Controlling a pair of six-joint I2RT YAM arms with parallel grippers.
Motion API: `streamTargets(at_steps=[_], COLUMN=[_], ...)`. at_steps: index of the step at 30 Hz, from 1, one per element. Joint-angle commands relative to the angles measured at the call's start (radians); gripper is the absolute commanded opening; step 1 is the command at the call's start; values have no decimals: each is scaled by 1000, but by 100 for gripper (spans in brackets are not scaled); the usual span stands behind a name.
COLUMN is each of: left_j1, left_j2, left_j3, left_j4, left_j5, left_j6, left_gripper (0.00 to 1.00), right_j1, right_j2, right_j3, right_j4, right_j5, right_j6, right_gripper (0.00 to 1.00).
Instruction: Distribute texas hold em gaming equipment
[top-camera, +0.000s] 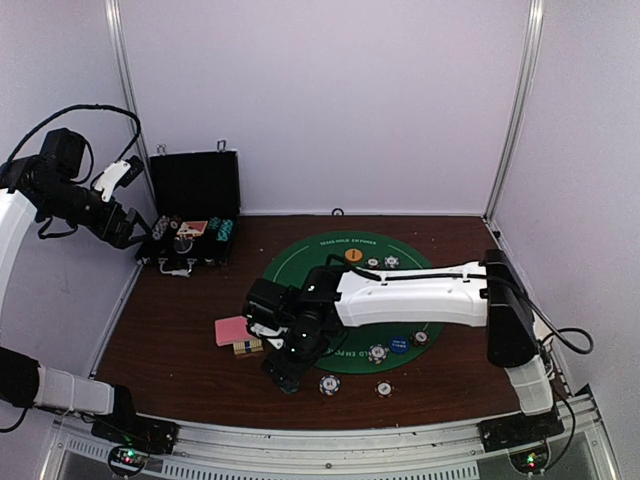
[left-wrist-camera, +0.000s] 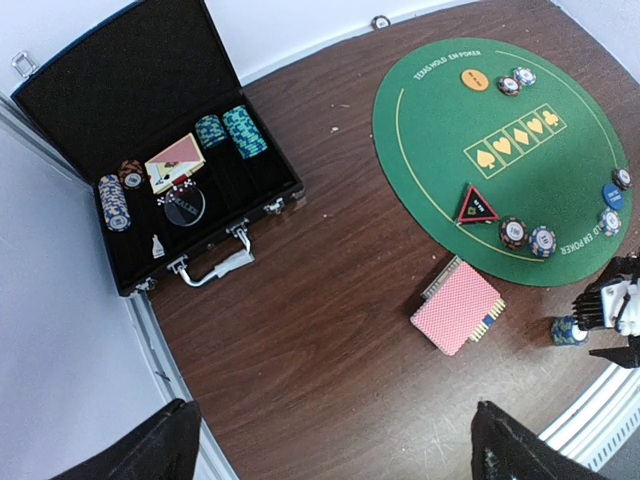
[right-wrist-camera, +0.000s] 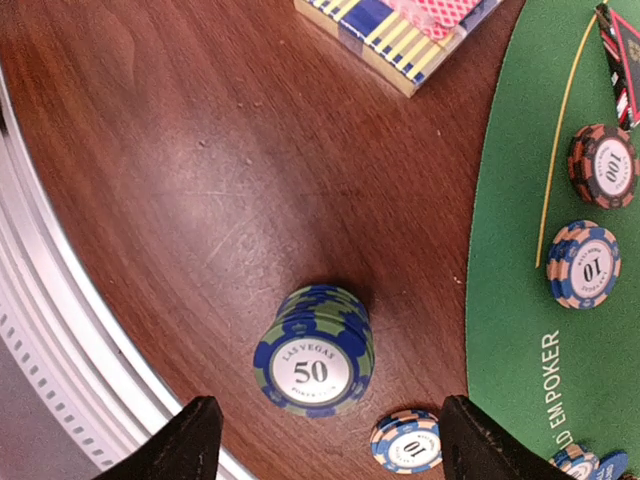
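My right gripper lowers first next, to get its spread fingers around the upper chips of the blue-and-green chip stack, then closes on those chips.
A stack of blue-and-green "50" poker chips (right-wrist-camera: 315, 350) stands on the wood near the table's front edge. My right gripper (right-wrist-camera: 325, 448) is open right above it, with the fingers well clear on both sides. A single "10" chip (right-wrist-camera: 407, 441) lies beside the stack. The pink-backed card deck (left-wrist-camera: 457, 308) lies left of the green mat (left-wrist-camera: 500, 150). On the mat lie an orange button (left-wrist-camera: 475, 81), a red-black triangle marker (left-wrist-camera: 477, 205), a blue button (left-wrist-camera: 612, 196) and several chips. My left gripper (left-wrist-camera: 335, 462) hangs open and empty, high up near the case.
The black hinged case (left-wrist-camera: 60, 90) lies open at the back left, with chip stacks (left-wrist-camera: 240, 130) and cards in it. The metal front rail (right-wrist-camera: 60, 330) runs close beside the chip stack. My right arm (top-camera: 420, 295) stretches across the mat.
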Motion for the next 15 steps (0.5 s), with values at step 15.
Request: streamTargets(at_steps=[15], left_j1=[6], left_j2=[-7], left_j3=[20], left_j4=[3], left_j5=[5], left_j6=[16], left_gripper=[98], right_j1=[1], right_j2=[119], right_j3=[126], right_j4=[-34], right_j5=[-58], right_j6=[-61], right_gripper=[67])
